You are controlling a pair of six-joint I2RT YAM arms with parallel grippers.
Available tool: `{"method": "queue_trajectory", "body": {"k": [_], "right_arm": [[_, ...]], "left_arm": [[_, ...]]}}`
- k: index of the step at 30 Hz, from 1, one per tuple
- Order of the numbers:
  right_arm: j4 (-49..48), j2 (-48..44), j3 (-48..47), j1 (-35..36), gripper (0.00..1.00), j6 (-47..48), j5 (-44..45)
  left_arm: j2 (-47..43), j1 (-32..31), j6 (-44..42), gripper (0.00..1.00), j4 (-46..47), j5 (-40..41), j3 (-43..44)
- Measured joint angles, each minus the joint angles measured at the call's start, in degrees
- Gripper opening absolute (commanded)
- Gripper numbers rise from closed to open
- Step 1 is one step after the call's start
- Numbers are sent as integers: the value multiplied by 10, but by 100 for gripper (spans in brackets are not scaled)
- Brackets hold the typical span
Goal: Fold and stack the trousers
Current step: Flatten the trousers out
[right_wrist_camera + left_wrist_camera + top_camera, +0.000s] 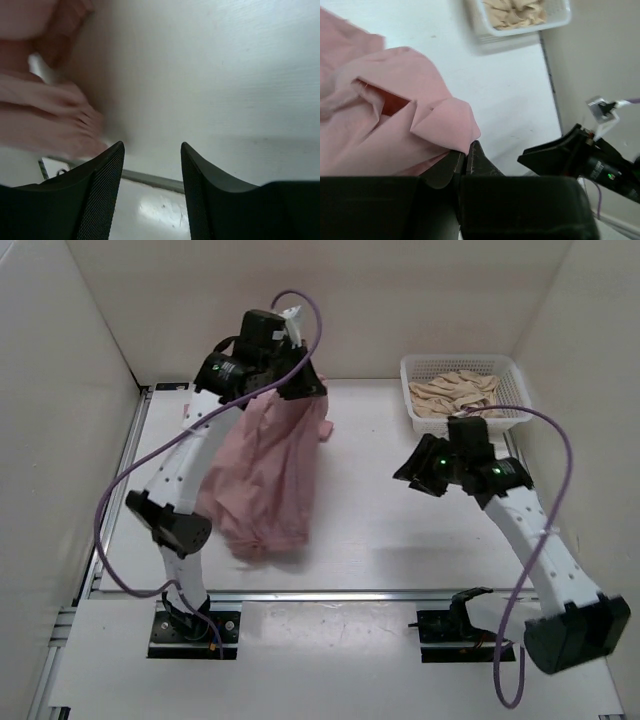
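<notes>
I will next lift the trousers [265, 475] in my left gripper while moving back toward my base, then let go in the air so they drop onto the tabletop between both grippers, because the lower end of the trousers is still bunched up.
The dusty-pink trousers [265, 475] hang from my left gripper [305, 385], raised at the back middle of the table, with their lower end bunched on the table near the front left. In the left wrist view the gripper [466, 150] is shut on a folded corner of the pink fabric [395, 125]. My right gripper [412, 470] is open and empty, held over the table right of the trousers. In the right wrist view its fingers [150, 150] stand apart, with blurred pink fabric [45, 120] at the left.
A white basket [420, 390] holding beige cloth [455, 392] stands at the back right; it also shows in the left wrist view [485, 27]. White walls enclose the table. A metal rail [330, 594] runs along the near edge.
</notes>
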State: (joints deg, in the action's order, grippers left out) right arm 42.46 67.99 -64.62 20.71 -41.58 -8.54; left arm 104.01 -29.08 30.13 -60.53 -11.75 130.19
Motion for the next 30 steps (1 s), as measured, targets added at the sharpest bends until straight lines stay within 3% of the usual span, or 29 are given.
{"method": "queue_trajectory", "body": {"k": [3, 6, 8, 10, 13, 15, 16, 18, 20, 23, 24, 26, 30], "right_arm": [[7, -80, 0, -43, 54, 0, 14], [14, -137, 0, -89, 73, 0, 13], [25, -156, -3, -112, 87, 2, 13], [43, -160, -17, -125, 90, 7, 13], [64, -157, -44, -128, 90, 20, 24], [84, -153, -71, -129, 89, 31, 42], [91, -151, -84, -129, 89, 37, 54], [100, -149, -103, -129, 89, 47, 82], [106, -152, -106, -129, 88, 53, 100], [117, -165, -92, -129, 88, 56, 120], [118, -170, -83, -129, 87, 57, 123], [122, -176, -56, -129, 85, 59, 120], [127, -151, -18, -118, 87, 71, 92]], "left_arm": [[77, -23, 17, 10, -12, -28, 112], [120, -32, 42, 10, -2, -70, 220], [107, -31, 55, 10, 18, -92, 233], [81, -29, 61, 10, 31, -104, 223], [-8, -28, 59, 10, 51, -104, 119], [-105, -37, 59, 10, 68, -78, -20], [-137, -45, 59, 15, 63, -68, -64], [-233, -88, 64, 36, 96, -29, -218], [-316, -147, 76, 66, 110, -12, -369], [-387, -196, 91, 93, 104, -10, -541], [-394, -198, 94, 96, 98, -4, -585], [-388, -190, 98, 96, 75, 18, -618], [-360, -151, 80, 74, 49, 83, -563]]}}
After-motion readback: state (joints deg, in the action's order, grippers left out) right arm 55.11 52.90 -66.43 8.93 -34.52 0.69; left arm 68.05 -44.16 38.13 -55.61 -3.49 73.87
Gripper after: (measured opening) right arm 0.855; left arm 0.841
